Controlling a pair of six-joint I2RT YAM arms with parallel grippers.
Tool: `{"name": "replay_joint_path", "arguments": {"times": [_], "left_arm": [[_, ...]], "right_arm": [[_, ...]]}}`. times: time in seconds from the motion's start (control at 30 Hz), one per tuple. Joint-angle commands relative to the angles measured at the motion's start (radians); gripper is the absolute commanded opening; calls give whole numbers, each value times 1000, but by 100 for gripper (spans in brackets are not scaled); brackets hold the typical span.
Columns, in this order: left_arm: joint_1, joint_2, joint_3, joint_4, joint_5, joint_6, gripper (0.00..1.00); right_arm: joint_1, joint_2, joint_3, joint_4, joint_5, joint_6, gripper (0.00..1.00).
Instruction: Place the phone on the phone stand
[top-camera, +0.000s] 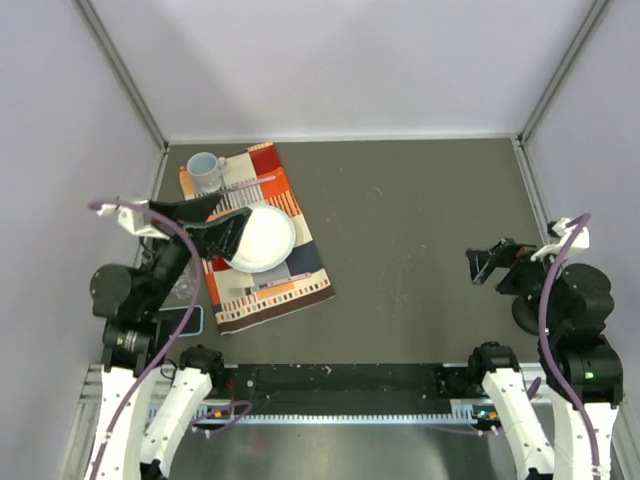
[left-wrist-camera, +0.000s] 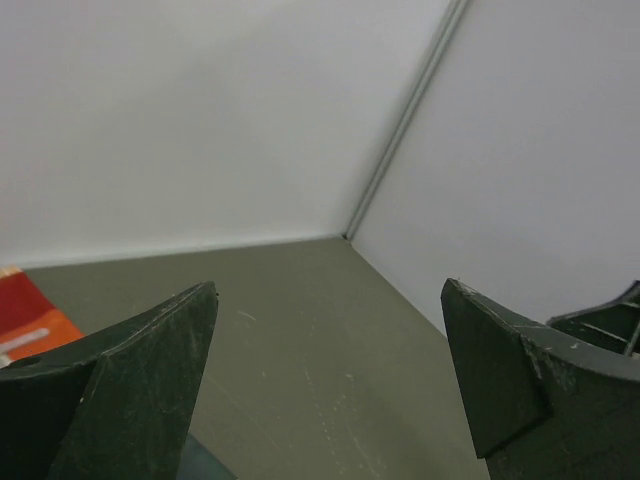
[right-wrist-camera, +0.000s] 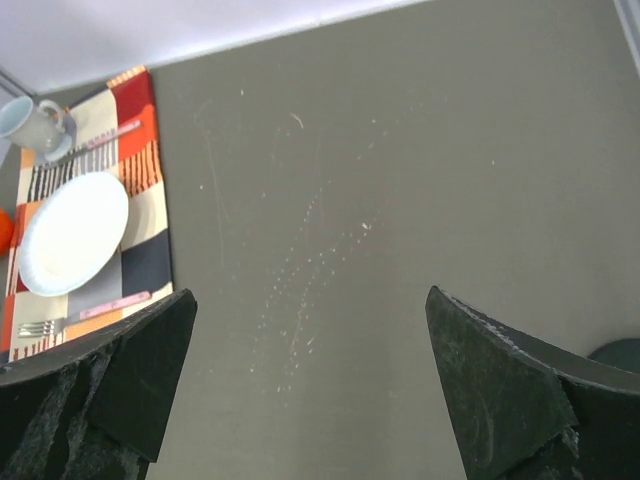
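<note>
The phone stand sits right of my right gripper in the top view, so next my right gripper will swing its open fingers that way, turning them onto it.
The phone (top-camera: 181, 321), dark with a light blue edge, lies flat at the table's near left, partly under the left arm. A black round base that looks like the phone stand (top-camera: 522, 312) sits at the right beside the right arm, which partly hides it; its rim (right-wrist-camera: 618, 352) shows at the right wrist view's lower right edge. My left gripper (top-camera: 213, 224) hovers open over the placemat and plate, well beyond the phone. My right gripper (top-camera: 486, 263) is open above bare table, left of the stand. In both wrist views the jaws stand wide with nothing between them.
A striped orange, red and navy placemat (top-camera: 300, 270) at the back left carries a white plate (top-camera: 270, 240), a pale blue mug (top-camera: 205, 170) and cutlery (right-wrist-camera: 110, 303). A clear glass (top-camera: 181, 289) stands near the left arm. Walls close in the table on three sides.
</note>
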Motion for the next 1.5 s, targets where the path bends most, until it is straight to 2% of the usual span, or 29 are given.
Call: {"name": "replay_joint_path", "arguments": {"times": [0.0, 0.23, 0.33, 0.37, 0.43, 0.57, 0.63, 0.7, 0.73, 0.77, 0.9, 1.0, 1.13, 1.17, 1.23, 1.37, 1.47], "left_arm": [[5, 114, -13, 139, 190, -84, 99], [-21, 321, -16, 156, 426, -135, 98], [-66, 355, -42, 158, 443, -107, 99], [-84, 360, -47, 156, 445, -89, 99], [-142, 372, -38, 132, 434, -3, 99], [-250, 418, 22, -17, 348, 177, 99], [-288, 435, 44, -74, 334, 200, 99], [-325, 435, 44, -75, 340, 214, 99], [-362, 432, 42, -77, 340, 232, 99], [-377, 433, 41, -83, 348, 240, 99], [-439, 459, 21, -94, 339, 252, 99], [-466, 496, 22, -104, 359, 254, 99], [-494, 536, 56, -115, 383, 223, 98], [-500, 538, 64, -114, 394, 215, 99], [-518, 544, 90, -114, 414, 201, 98], [-541, 536, 119, -112, 440, 209, 98], [-557, 533, 110, -123, 402, 246, 98]], "right_arm": [[6, 22, -50, 11, -26, 16, 99], [8, 146, -84, 40, -1, 54, 99], [6, 213, -70, 46, 114, 69, 99], [6, 236, -49, 40, 257, 78, 99], [8, 299, -26, 23, 376, 101, 99], [0, 394, 45, -14, 742, 132, 99], [-62, 428, 55, -17, 832, 124, 99], [-165, 473, 66, -17, 784, 127, 99], [-292, 482, 65, -16, 749, 134, 99], [-331, 494, 63, -17, 719, 137, 99], [-363, 494, 74, -11, 817, 140, 99], [-451, 476, 54, -9, 751, 172, 99], [-503, 468, -16, 27, 698, 186, 90], [-508, 473, -17, 29, 681, 187, 84], [-526, 487, -15, 29, 668, 192, 78], [-528, 488, -50, 30, 658, 195, 78], [-538, 476, -67, 34, 678, 201, 77]]}}
